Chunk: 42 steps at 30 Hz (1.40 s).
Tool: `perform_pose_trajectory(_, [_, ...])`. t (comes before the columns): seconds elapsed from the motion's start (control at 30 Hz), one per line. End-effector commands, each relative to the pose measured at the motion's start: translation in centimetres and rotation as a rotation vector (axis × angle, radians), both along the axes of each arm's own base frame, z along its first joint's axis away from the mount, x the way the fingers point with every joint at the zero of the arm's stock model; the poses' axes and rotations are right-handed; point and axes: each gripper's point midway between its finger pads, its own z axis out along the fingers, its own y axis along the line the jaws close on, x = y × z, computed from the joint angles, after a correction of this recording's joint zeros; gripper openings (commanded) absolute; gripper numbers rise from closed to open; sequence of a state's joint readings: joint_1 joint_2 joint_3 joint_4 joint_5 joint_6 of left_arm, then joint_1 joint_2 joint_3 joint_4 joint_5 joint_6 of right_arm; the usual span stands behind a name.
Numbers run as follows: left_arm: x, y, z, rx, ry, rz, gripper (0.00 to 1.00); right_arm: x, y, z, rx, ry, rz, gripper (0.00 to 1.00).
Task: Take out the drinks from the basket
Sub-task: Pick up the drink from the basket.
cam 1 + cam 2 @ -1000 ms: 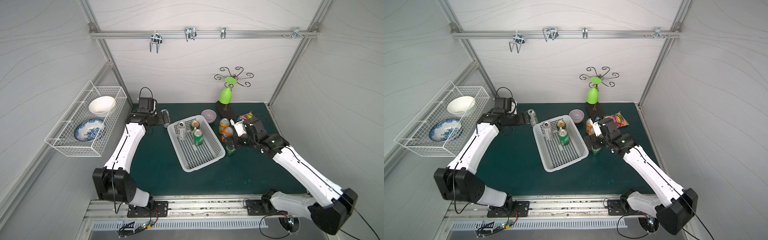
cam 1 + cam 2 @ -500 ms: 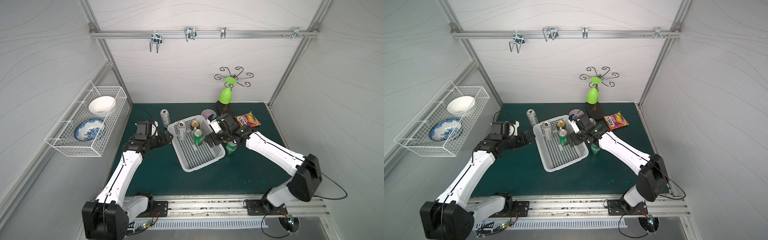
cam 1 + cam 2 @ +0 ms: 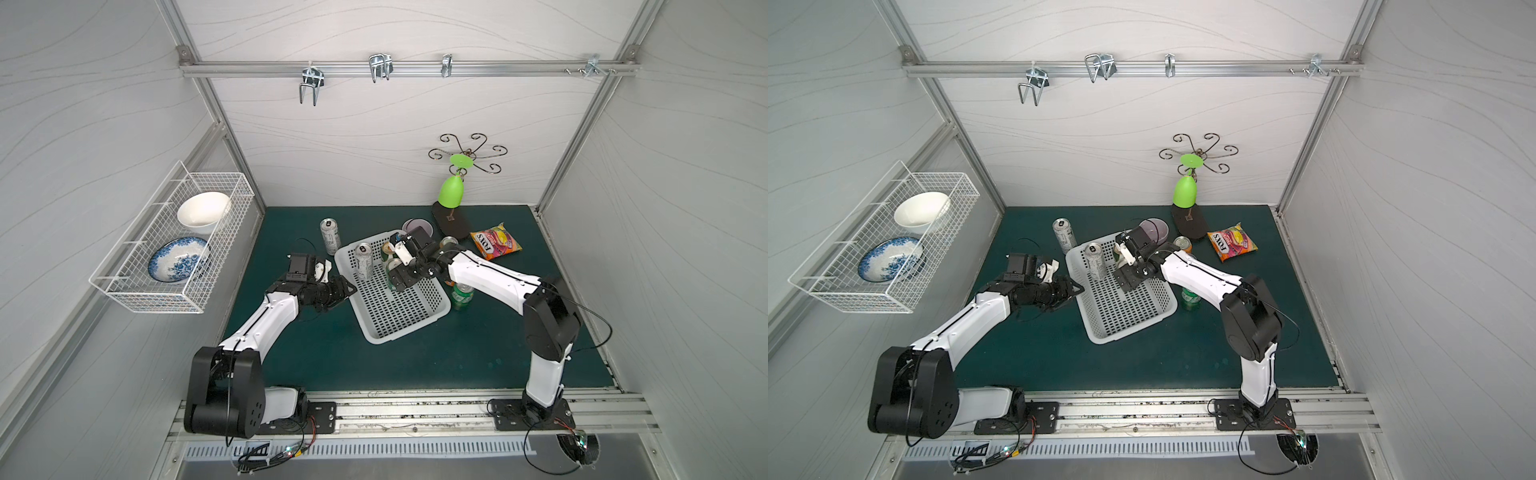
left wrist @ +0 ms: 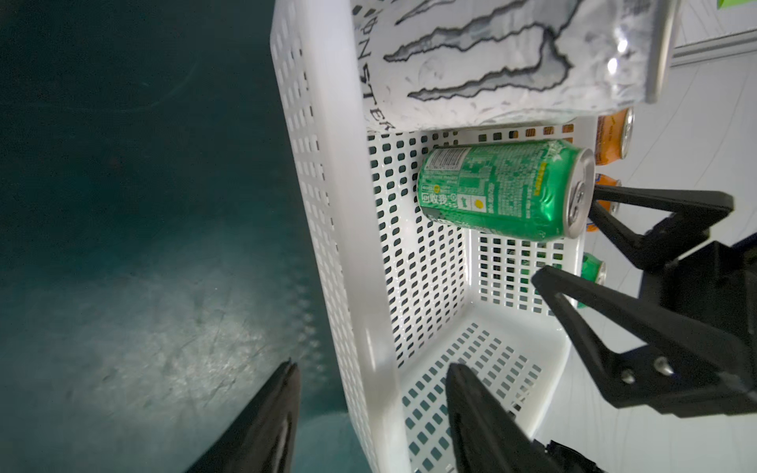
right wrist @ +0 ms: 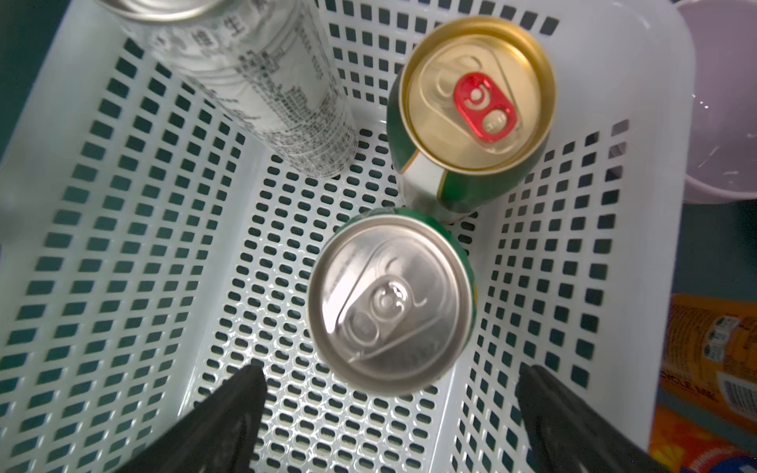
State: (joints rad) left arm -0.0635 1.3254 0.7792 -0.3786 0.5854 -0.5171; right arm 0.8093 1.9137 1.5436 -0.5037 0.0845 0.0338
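Note:
I need to lower my right gripper over the upright green can (image 5: 392, 303) next, until my fingers are on either side of the can's upper body, because they are open wider than the can's silver lid.
The white perforated basket (image 3: 409, 332) (image 3: 1129, 332) lies mid-table. Three drinks stand in it: a tall silver can (image 3: 364, 262) (image 4: 471, 61), a cream-and-green can (image 5: 475, 98) and a green can (image 5: 389, 303) (image 4: 499, 188). My right gripper (image 3: 399, 284) (image 5: 389, 376) hovers open just above the green can, a finger on each side. My left gripper (image 3: 351, 286) (image 4: 370, 368) straddles the basket's left wall (image 4: 352, 245), with gaps on both sides. Outside the basket stand another silver can (image 3: 330, 236), two orange cans (image 3: 449, 242) and a green can (image 3: 462, 295).
A candy bag (image 3: 494, 242) lies at the back right. A purple bowl (image 3: 417, 226) sits behind the basket, beside a green lamp-like stand (image 3: 451, 195). On the left wall hangs a wire rack (image 3: 174, 249) holding two bowls.
My left arm left the silver can at the back left and came to the basket's left wall, its jaws narrowing. My right arm swung from the cans on the right to over the basket.

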Motion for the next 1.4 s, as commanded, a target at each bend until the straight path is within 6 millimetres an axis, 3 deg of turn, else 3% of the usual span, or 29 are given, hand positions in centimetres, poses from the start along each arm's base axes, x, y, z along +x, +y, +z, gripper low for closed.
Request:
perform_pose_trajectory(0.0, [1.1,-0.5,1.2,-0.036,-0.060,-0.013,0.57,0.5,1.3,0.0,0.011,-0.010,0.016,0.98])
perform_pose_trajectory(0.37, [1.2,-0.8,0.9,-0.055,-0.036,-0.027,0.47,1.5,2.4,-2.4,-0.021,0.016,0.006,0.86])
perform_pose_trajectory(0.73, [1.2,-0.9,0.9,-0.057,-0.037,-0.032,0.43,1.4,2.1,-2.7,-0.042,0.020,0.001,0.71])
perform_pose_trajectory(1.07, [1.2,-1.0,1.1,-0.062,-0.039,-0.036,0.40,0.9,1.5,-0.8,-0.025,-0.001,-0.006,0.62])
perform_pose_trajectory(1.37, [1.1,-1.0,1.0,-0.067,-0.038,-0.039,0.38,0.0,1.0,2.5,0.020,-0.023,0.003,0.52])
